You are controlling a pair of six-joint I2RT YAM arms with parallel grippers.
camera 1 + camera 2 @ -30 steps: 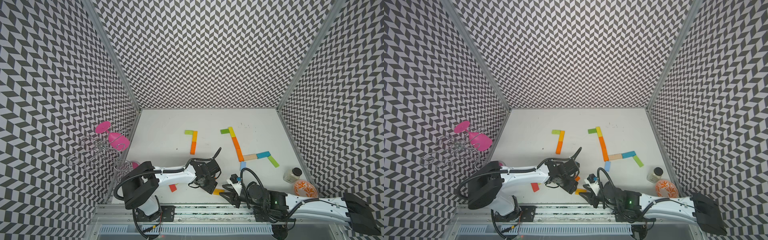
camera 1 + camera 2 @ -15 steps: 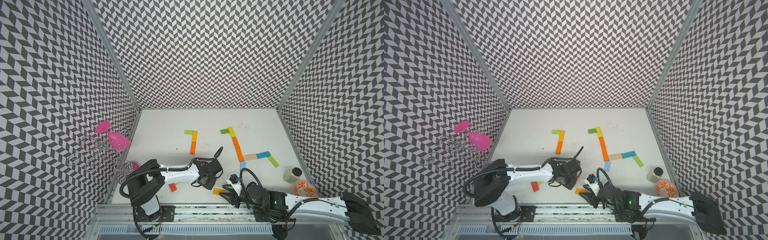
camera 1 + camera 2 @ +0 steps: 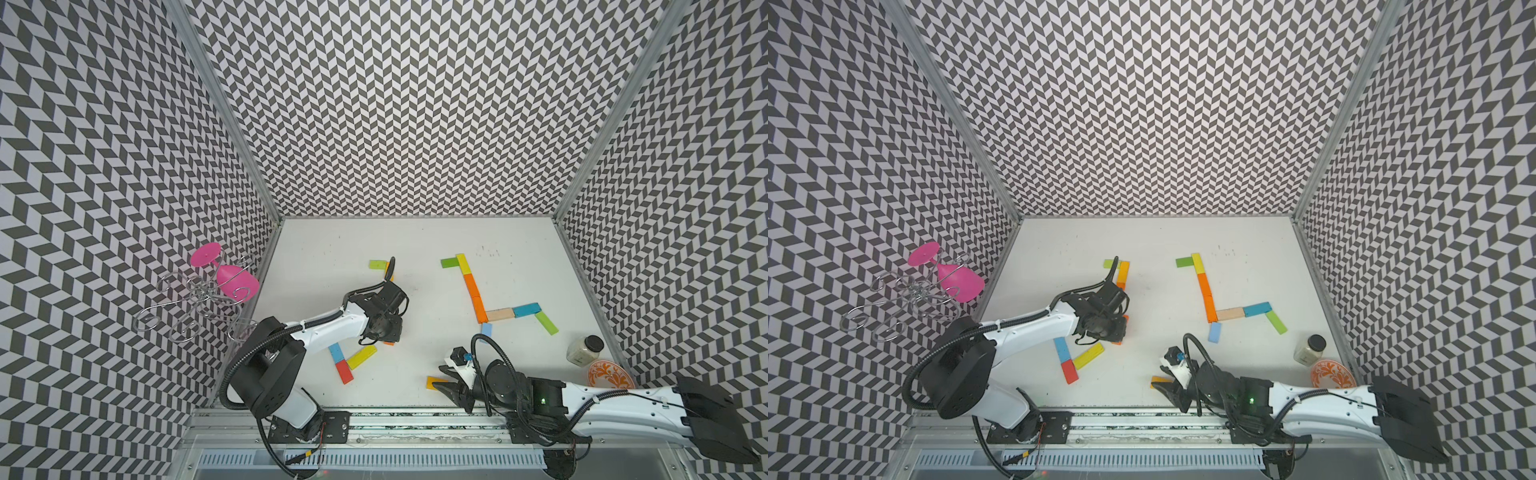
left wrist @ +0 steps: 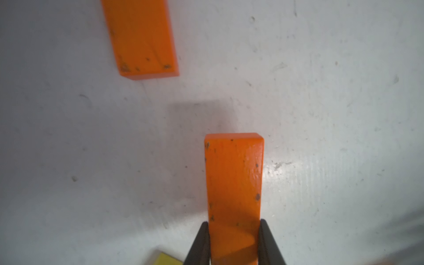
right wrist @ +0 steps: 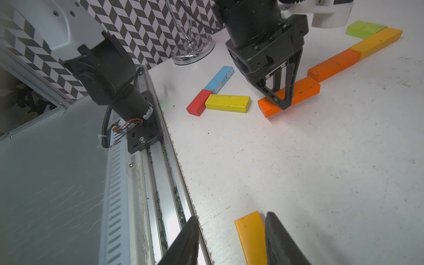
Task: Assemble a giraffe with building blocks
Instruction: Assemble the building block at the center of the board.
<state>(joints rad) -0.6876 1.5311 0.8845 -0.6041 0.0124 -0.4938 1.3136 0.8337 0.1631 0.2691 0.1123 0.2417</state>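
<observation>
My left gripper shifts its block sideways next, lowers and releases it short of the figure's orange near end (image 4: 149,69), which lies outward, out of line with the block.
My left gripper (image 4: 235,223) is shut on one end of an orange block (image 4: 234,174), low at the table; both also show in the right wrist view, the gripper (image 5: 282,101) and the block (image 5: 300,90). Just beyond lies the started figure: an orange block (image 5: 332,65), an amber block (image 5: 376,41) and a green block (image 5: 364,28). My right gripper (image 5: 231,215) stands open at the front edge. An amber block (image 5: 251,236) lies on the table between its fingers, beside one of them. A finished block giraffe (image 3: 478,299) lies at the right in both top views.
Blue (image 3: 336,352), red (image 3: 344,372) and yellow (image 3: 361,357) loose blocks lie under my left arm. A jar (image 3: 585,350) and an orange patterned dish (image 3: 611,376) sit at the right edge. A wire rack with a pink glass (image 3: 226,278) stands at the left. A metal rail (image 5: 160,183) borders the front.
My left gripper has closed on the orange block and shifted a little to the left and away from the front edge, uncovering the blue and yellow blocks. The right arm has shifted slightly to the left.
</observation>
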